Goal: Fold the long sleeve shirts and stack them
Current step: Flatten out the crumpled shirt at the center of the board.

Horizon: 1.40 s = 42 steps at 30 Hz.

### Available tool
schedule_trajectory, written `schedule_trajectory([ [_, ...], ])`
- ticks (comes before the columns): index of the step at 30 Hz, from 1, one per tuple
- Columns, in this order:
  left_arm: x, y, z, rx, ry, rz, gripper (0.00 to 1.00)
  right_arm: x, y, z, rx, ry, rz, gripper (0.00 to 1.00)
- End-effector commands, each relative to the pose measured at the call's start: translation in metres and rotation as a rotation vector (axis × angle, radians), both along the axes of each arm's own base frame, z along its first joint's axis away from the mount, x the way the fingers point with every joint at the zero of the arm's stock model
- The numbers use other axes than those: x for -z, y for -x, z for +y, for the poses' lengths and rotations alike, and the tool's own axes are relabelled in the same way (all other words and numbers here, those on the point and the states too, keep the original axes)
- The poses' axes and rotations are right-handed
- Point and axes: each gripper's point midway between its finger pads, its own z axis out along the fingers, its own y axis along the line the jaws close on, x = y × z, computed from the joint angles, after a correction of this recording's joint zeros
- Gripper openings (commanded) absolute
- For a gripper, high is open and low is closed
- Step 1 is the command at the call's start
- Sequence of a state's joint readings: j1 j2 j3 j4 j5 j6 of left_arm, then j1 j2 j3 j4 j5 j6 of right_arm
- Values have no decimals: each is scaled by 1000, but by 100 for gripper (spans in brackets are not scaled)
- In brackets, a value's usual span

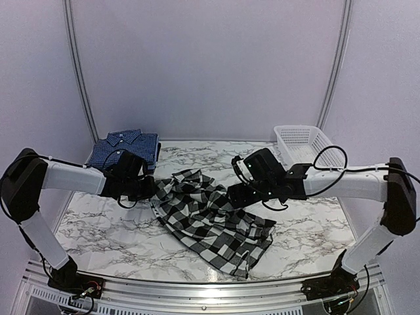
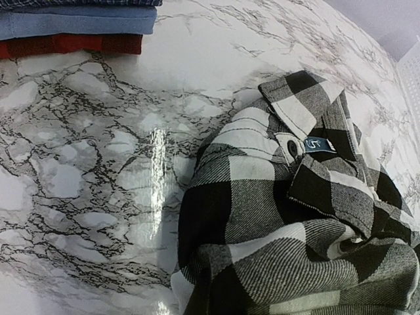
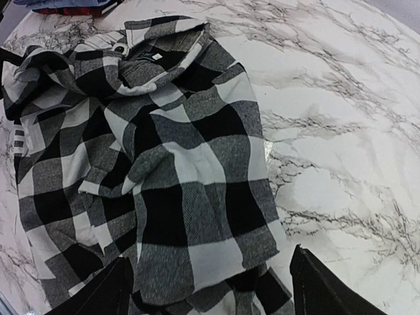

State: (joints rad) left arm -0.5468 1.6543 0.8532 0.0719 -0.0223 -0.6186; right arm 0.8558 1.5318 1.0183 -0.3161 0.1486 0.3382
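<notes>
My right gripper should next move its fingers down to the shirt's free shoulder, below and to the left in the top view, and close them opposite my left gripper.
A black-and-white checked long sleeve shirt (image 1: 210, 220) lies crumpled across the middle of the marble table (image 1: 98, 230), its collar and label (image 2: 315, 146) toward the back. My left gripper (image 1: 149, 190) sits at the shirt's left edge, shut on a bunch of the cloth (image 2: 295, 216); its fingers are hidden in the left wrist view. Over the shirt's right part hovers my right gripper (image 1: 237, 195), open; the checked cloth (image 3: 164, 151) lies between and below its black fingers (image 3: 98, 292). A dark blue, finely checked shirt (image 1: 125, 147) lies folded at the back left.
The folded blue shirt tops a stack with light blue and red layers (image 2: 72, 29). A white mesh basket (image 1: 305, 141) stands at the back right, its rim at the right edge of the left wrist view (image 2: 410, 72). Bare marble (image 3: 341, 131) lies to the right of the shirt.
</notes>
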Motion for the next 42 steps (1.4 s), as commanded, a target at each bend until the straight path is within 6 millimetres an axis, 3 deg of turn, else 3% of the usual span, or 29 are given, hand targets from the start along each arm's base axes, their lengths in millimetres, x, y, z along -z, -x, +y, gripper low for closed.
schedule_trajectory([
  [1,-11,-13,-10,30,37,-30,0,-12,-32,34,-104,-72,-63,77],
  [5,-10,-15,-11,38,34,-25,0,6,-35,59,-164,-93,6,67],
  [10,-10,-19,-12,43,31,-28,0,31,-35,65,-149,-103,68,51],
  [14,-9,-22,-18,65,35,-25,0,37,-46,46,-50,-34,73,10],
  [16,-8,-25,-23,83,41,-24,0,31,-54,25,26,7,50,0],
  [23,-12,-48,-47,122,80,-27,0,-18,-81,-67,280,161,-90,0],
  [26,-17,-66,-58,115,89,-32,0,-27,-95,-108,367,219,-110,0],
  [29,-20,-89,-70,115,82,-30,15,-31,-116,-134,421,250,-130,0],
  [31,-20,-97,-76,117,80,-11,29,-28,-131,-145,443,280,-129,0],
  [37,-47,-100,-85,132,104,-30,36,-3,-172,-172,501,390,-95,0],
  [39,-52,-87,-91,160,108,-17,37,-2,-179,-169,496,390,-89,0],
  [42,-50,-51,-103,211,92,13,38,-1,-186,-164,483,387,-89,0],
])
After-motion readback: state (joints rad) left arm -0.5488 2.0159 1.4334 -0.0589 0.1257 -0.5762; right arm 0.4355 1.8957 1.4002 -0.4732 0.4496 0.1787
